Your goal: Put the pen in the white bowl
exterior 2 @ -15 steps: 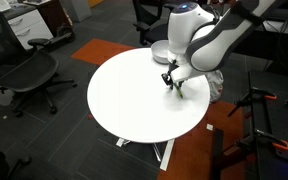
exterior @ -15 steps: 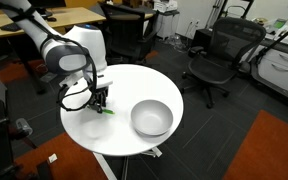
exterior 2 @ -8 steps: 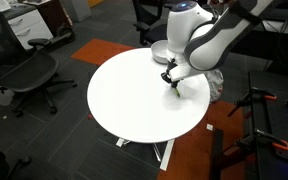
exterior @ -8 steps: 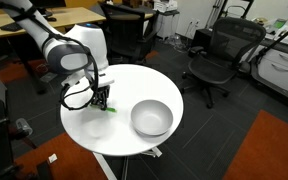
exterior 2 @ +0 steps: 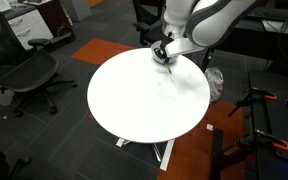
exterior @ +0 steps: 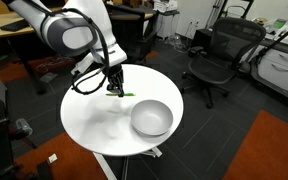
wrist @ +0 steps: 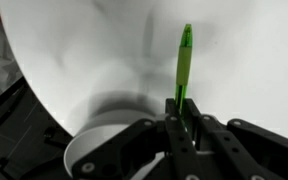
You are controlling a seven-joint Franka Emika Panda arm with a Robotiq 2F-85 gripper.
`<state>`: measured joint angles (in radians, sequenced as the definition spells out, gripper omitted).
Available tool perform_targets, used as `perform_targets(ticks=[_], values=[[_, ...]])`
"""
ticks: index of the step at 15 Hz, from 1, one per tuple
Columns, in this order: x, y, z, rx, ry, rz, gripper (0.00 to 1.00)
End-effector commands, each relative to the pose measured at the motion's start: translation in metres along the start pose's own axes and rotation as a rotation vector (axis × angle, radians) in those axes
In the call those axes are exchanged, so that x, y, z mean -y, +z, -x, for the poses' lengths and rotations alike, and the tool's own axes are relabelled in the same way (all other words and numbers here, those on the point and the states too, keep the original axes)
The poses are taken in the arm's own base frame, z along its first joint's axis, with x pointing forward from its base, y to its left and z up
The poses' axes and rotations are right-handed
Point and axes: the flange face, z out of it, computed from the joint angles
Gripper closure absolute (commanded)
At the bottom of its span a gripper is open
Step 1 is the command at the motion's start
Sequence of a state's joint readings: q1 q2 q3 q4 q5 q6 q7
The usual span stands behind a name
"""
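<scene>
My gripper moves over its opening (exterior: 152,117) next.
My gripper (exterior: 114,86) is shut on the bright green pen (exterior: 121,95) and holds it in the air above the round white table (exterior: 94,125). The pen sticks out sideways from the jaws toward the white bowl (exterior: 151,117), which sits on the table's right part, a short way off. In the wrist view the pen (wrist: 184,65) stands between the black fingers (wrist: 181,118), and part of the bowl's rim (wrist: 76,152) shows at the lower left. In an exterior view the gripper (exterior 2: 161,52) hides most of the bowl, and the pen (exterior 2: 167,64) shows as a small green tip.
Black office chairs (exterior: 216,55) stand beyond the table, another (exterior 2: 24,75) at its side. Desks (exterior: 14,25) line the back. A white plastic bag (exterior 2: 266,110) stands near the table's edge on the orange carpet.
The gripper has lifted the pen off the table and moved up and toward the bowl. The arm has swung higher.
</scene>
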<state>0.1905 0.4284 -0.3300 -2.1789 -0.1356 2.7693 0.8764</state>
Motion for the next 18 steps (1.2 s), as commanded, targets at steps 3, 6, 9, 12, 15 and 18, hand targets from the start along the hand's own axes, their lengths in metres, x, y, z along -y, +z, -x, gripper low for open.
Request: perform_targets(ticks=[3, 6, 9, 12, 15, 18], values=[[-0.019, -0.030, -0.062, -0.074, 0.025, 0.029, 0.97], [-0.024, -0.026, -0.090, -0.075, 0.029, 0.040, 0.97], [-0.029, -0.020, -0.114, -0.088, 0.031, 0.047, 0.97], [-0.035, -0.009, -0.131, -0.082, 0.025, 0.052, 0.97], [-0.033, 0.004, -0.140, -0.050, 0.000, 0.050, 0.97], [-0.029, 0.014, -0.145, -0.014, -0.025, 0.057, 0.97]])
